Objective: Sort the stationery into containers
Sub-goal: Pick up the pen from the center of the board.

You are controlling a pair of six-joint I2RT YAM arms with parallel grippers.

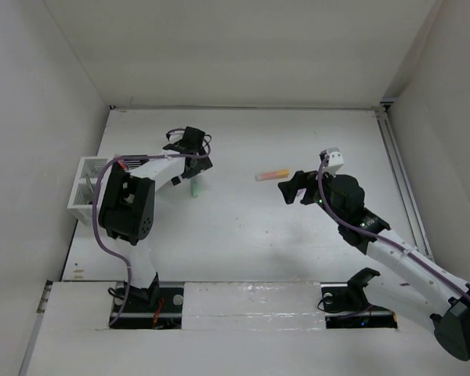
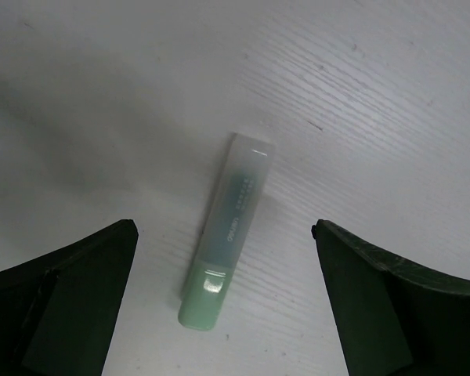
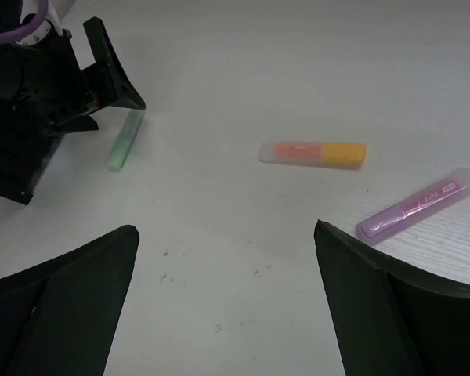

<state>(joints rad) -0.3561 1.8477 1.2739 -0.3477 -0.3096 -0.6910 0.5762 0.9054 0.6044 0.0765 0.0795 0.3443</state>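
Note:
My left gripper moves down slightly next and closes on the green highlighter's middle (image 1: 194, 186) (image 2: 226, 228) below it, since its open fingers are already on both sides of the highlighter.
A green highlighter (image 2: 227, 235) lies flat on the white table, its darker cap end nearest the camera. My left gripper (image 2: 224, 228) hangs open over it, one finger on each side and neither touching; from above the left gripper (image 1: 193, 167) is just over the green highlighter (image 1: 196, 188). An orange highlighter (image 3: 313, 152) and a purple highlighter (image 3: 419, 205) lie ahead of my right gripper (image 3: 225, 229), which is open and holds nothing. In the top view the right gripper (image 1: 292, 188) sits just right of the orange highlighter (image 1: 272, 174). A white slatted container (image 1: 86, 188) stands at the left edge.
White walls close in the table (image 1: 243, 243) at the back and on both sides. The left arm's black wrist (image 3: 39, 94) shows at the upper left of the right wrist view, beside the green highlighter (image 3: 125, 141).

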